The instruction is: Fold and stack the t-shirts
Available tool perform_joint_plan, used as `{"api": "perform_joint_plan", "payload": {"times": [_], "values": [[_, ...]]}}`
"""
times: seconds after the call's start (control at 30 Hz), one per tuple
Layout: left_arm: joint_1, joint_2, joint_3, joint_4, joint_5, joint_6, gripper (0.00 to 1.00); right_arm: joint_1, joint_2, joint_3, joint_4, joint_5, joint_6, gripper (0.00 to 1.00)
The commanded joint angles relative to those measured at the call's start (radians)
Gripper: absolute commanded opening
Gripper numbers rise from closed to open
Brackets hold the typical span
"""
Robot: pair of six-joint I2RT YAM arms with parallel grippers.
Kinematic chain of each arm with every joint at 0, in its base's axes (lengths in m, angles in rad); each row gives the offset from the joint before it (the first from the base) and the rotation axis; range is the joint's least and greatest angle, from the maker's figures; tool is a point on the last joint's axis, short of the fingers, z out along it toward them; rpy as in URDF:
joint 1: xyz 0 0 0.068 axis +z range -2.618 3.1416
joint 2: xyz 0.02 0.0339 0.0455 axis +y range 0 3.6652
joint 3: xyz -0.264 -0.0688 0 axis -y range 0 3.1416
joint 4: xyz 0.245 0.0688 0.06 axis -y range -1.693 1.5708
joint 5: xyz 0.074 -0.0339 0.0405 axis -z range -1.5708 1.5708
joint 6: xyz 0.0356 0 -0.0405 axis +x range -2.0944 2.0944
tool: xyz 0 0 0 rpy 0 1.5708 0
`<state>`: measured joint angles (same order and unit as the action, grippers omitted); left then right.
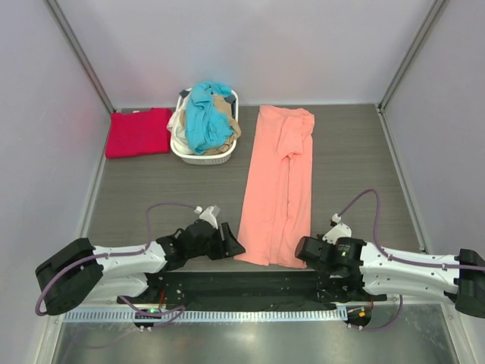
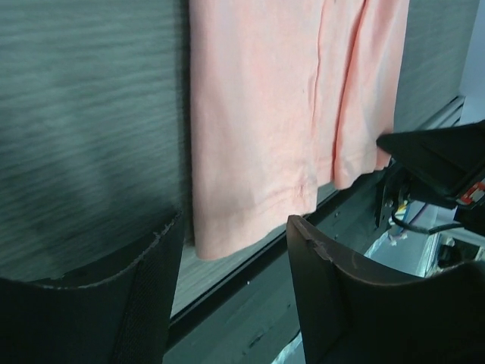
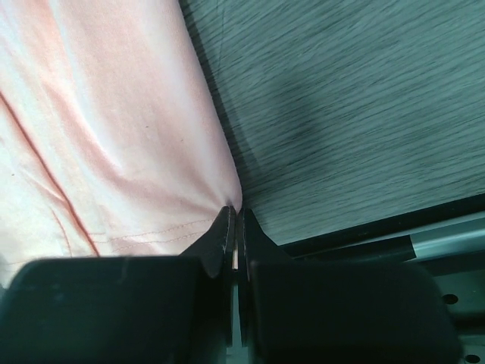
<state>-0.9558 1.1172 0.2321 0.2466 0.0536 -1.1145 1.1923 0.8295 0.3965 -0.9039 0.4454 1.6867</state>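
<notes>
The t-shirt still lies long, so my right gripper will next carry the salmon-pink t-shirt's hem corner up, outward and down onto the t-shirt's rumpled far part (image 1: pixel 301 155) to release it.
The salmon-pink t-shirt (image 1: pixel 279 186) lies folded into a long strip down the table's middle, hem toward me. My right gripper (image 1: pixel 301 248) is shut on the hem's right corner (image 3: pixel 227 199). My left gripper (image 1: pixel 235 244) is open and empty just left of the hem's left corner (image 2: pixel 216 235), not touching it. The crimson red t-shirt (image 1: pixel 138 132) lies folded at the far left. The teal blue t-shirt (image 1: pixel 206 115) and the beige t-shirt (image 1: pixel 225 106) are heaped in the white basket (image 1: pixel 198 155).
The white oval basket stands at the back, between the red shirt and the pink strip. Grey walls close in the left, right and back. The table's front edge with a metal rail (image 2: pixel 250 280) runs just below the pink hem.
</notes>
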Motion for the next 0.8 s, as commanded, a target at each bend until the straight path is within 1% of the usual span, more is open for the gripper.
{"api": "perform_joint_plan", "payload": {"times": [0.0, 0.03, 0.07, 0.23, 0.27, 0.3, 0.33, 0.43, 0.47, 0.5, 0.57, 0.6, 0.63, 0.67, 0.77], "values": [[-0.076, 0.017, 0.003, -0.059, -0.043, -0.042, 0.58, 0.007, -0.041, 0.021, -0.009, 0.068, 0.037, 0.01], [-0.09, 0.013, -0.004, -0.069, -0.047, -0.048, 0.57, 0.007, -0.052, 0.018, -0.009, 0.067, 0.038, 0.01], [-0.099, 0.007, -0.01, -0.073, -0.081, -0.057, 0.53, 0.007, -0.072, 0.012, -0.009, 0.067, 0.038, 0.01], [-0.115, 0.004, -0.039, -0.052, -0.107, -0.067, 0.46, 0.007, -0.078, 0.005, -0.006, 0.065, 0.034, 0.01], [-0.115, 0.009, -0.039, -0.049, -0.115, -0.064, 0.4, 0.007, -0.075, 0.005, -0.006, 0.064, 0.033, 0.01], [-0.115, 0.012, -0.034, -0.04, -0.123, -0.062, 0.37, 0.007, -0.069, 0.005, -0.004, 0.059, 0.031, 0.01], [-0.115, 0.021, -0.031, -0.035, -0.13, -0.059, 0.24, 0.007, -0.069, 0.005, -0.003, 0.058, 0.03, 0.01], [-0.115, 0.017, 0.01, -0.053, -0.132, -0.056, 0.0, 0.007, -0.084, 0.021, -0.024, 0.05, 0.028, 0.01], [-0.118, -0.017, 0.027, -0.073, -0.13, -0.056, 0.0, 0.007, -0.093, 0.051, -0.041, 0.055, 0.025, 0.01], [-0.132, -0.04, 0.054, -0.149, -0.138, -0.056, 0.0, 0.009, -0.101, 0.071, -0.074, 0.059, 0.015, 0.01], [-0.142, -0.113, 0.145, -0.243, -0.175, -0.039, 0.0, 0.009, -0.122, 0.145, -0.119, 0.088, 0.008, 0.01], [-0.144, -0.135, 0.174, -0.341, -0.185, -0.028, 0.0, 0.009, -0.125, 0.169, -0.165, 0.101, 0.005, 0.01], [-0.144, -0.157, 0.235, -0.38, -0.196, -0.016, 0.0, 0.009, -0.133, 0.215, -0.187, 0.134, -0.001, 0.01], [-0.144, -0.184, 0.263, -0.445, -0.214, 0.011, 0.0, 0.009, -0.135, 0.237, -0.2, 0.148, -0.005, 0.01], [-0.143, -0.198, 0.363, -0.529, -0.261, 0.066, 0.0, 0.009, -0.127, 0.304, -0.22, 0.209, -0.036, 0.01]]}}
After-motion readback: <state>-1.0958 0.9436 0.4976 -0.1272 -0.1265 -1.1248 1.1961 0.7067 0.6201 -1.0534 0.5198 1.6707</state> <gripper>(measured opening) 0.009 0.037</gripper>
